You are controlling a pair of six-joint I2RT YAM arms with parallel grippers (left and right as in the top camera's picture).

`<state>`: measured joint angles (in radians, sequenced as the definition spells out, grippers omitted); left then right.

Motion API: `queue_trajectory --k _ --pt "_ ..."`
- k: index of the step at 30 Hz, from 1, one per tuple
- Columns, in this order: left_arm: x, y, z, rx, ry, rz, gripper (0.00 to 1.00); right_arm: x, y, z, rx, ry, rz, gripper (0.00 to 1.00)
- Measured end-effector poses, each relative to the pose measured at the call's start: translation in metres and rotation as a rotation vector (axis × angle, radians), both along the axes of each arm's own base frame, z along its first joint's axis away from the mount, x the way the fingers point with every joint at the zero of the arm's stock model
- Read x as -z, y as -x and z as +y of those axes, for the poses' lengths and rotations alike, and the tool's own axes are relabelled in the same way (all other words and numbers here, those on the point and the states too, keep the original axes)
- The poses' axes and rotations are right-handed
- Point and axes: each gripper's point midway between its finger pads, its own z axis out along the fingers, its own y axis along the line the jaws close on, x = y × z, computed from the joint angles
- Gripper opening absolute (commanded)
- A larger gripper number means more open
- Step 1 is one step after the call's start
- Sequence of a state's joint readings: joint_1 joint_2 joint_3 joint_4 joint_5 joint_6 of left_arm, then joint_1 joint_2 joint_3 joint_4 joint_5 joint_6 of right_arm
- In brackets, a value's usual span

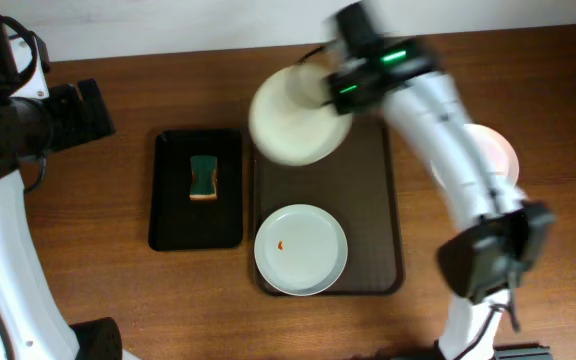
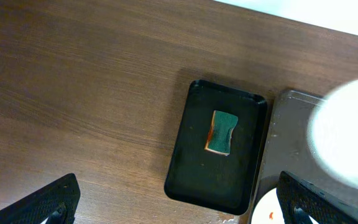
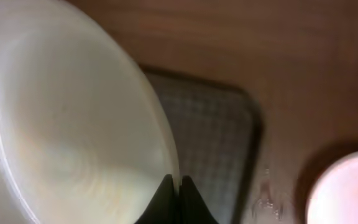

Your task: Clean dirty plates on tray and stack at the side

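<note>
The right gripper carries the second plate off the brown tray and over the first plate (image 1: 476,162) (image 3: 354,195) on the table beside the tray next, then lowers it onto that first plate.
The dark brown tray (image 1: 383,215) lies mid-table. One white plate (image 1: 301,250) with a small orange-red smear lies flat at its near end. My right gripper (image 1: 336,98) is shut on the rim of a second white plate (image 1: 290,115) and holds it lifted and tilted over the tray's far end; the right wrist view shows the fingers (image 3: 178,196) pinching that plate's rim (image 3: 67,124). A third, pink plate (image 1: 498,150) lies on the table right of the tray, partly hidden by my right arm. My left gripper (image 2: 179,205) is open, high over the bare table.
A smaller black tray (image 1: 196,215) left of the brown tray holds a green and yellow sponge (image 1: 204,178). It also shows in the left wrist view (image 2: 219,149), with the sponge (image 2: 222,132). The table's far edge meets a white wall.
</note>
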<state>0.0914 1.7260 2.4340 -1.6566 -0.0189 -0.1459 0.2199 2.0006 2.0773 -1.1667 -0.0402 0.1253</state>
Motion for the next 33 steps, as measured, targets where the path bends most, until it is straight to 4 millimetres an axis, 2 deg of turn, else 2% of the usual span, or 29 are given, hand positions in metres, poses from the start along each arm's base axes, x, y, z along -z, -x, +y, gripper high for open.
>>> queue_trajectory --k 2,3,5,6,8,10,11,12,13,15,18,20,22,24,25,27,28,29,30,31,32,33 --pt "0.000 0.000 0.000 0.000 0.000 0.000 1.00 -0.003 -0.002 -0.077 0.178 -0.121 0.045 0.04" --pt "0.000 0.000 0.000 0.000 0.000 0.000 1.00 0.003 0.000 -0.135 0.323 -0.178 0.066 0.04" --pt "0.000 0.000 0.000 0.000 0.000 0.000 1.00 0.016 0.009 -0.182 0.449 -0.226 0.099 0.04" --pt "0.000 0.000 0.000 0.000 0.000 0.000 1.00 0.032 0.020 -0.212 0.538 -0.253 0.139 0.04" --pt "0.000 0.000 0.000 0.000 0.000 0.000 1.00 0.084 0.053 -0.274 0.734 -0.305 0.243 0.04" --pt "0.000 0.000 0.000 0.000 0.000 0.000 1.00 0.131 0.088 -0.301 0.851 -0.342 0.330 0.04" --pt "0.000 0.000 0.000 0.000 0.000 -0.001 1.00 0.149 0.098 -0.306 0.875 -0.352 0.349 0.08" --pt "0.000 0.000 0.000 0.000 0.000 0.000 1.00 0.163 0.105 -0.307 0.891 -0.359 0.359 0.32" --pt "0.000 0.000 0.000 0.000 0.000 0.000 1.00 0.171 0.108 -0.306 0.885 -0.360 0.366 0.48" --pt "0.000 0.000 0.000 0.000 0.000 0.000 1.00 0.172 0.103 -0.301 0.829 -0.344 0.352 0.51" --pt "0.000 0.000 0.000 0.000 0.000 0.000 1.00 0.165 0.088 -0.275 0.728 -0.323 0.336 0.52" --pt "0.000 0.000 0.000 0.000 0.000 0.000 1.00 0.123 0.072 -0.233 0.558 -0.278 0.252 0.52" --pt "0.000 0.000 0.000 0.000 0.000 0.000 1.00 0.077 0.064 -0.181 0.400 -0.250 0.159 0.52" --pt "0.000 0.000 0.000 0.000 0.000 0.000 1.00 0.054 0.065 -0.128 0.228 -0.226 0.124 0.53" --pt "0.000 0.000 0.000 0.000 0.000 0.000 1.00 0.054 0.072 -0.080 0.065 -0.201 0.148 0.53" --pt "0.000 0.000 0.000 0.000 0.000 0.000 1.00 0.069 0.085 -0.034 -0.089 -0.160 0.209 0.52" --pt "0.000 0.000 0.000 0.000 0.000 0.000 1.00 0.086 0.098 -0.012 -0.169 -0.105 0.261 0.50" --pt "0.000 0.000 0.000 0.000 0.000 0.000 1.00 0.108 0.115 0.005 -0.233 -0.049 0.325 0.44" --pt "0.000 0.000 0.000 0.000 0.000 -0.001 1.00 0.128 0.130 0.018 -0.290 -0.007 0.374 0.41" --pt "0.000 0.000 0.000 0.000 0.000 0.000 1.00 0.143 0.140 0.024 -0.316 0.013 0.408 0.40" --pt "0.000 0.000 0.000 0.000 0.000 0.000 1.00 0.171 0.160 0.031 -0.360 0.045 0.473 0.41" --pt "0.000 0.000 0.000 0.000 0.000 0.000 1.00 0.182 0.170 0.033 -0.374 0.054 0.505 0.40"
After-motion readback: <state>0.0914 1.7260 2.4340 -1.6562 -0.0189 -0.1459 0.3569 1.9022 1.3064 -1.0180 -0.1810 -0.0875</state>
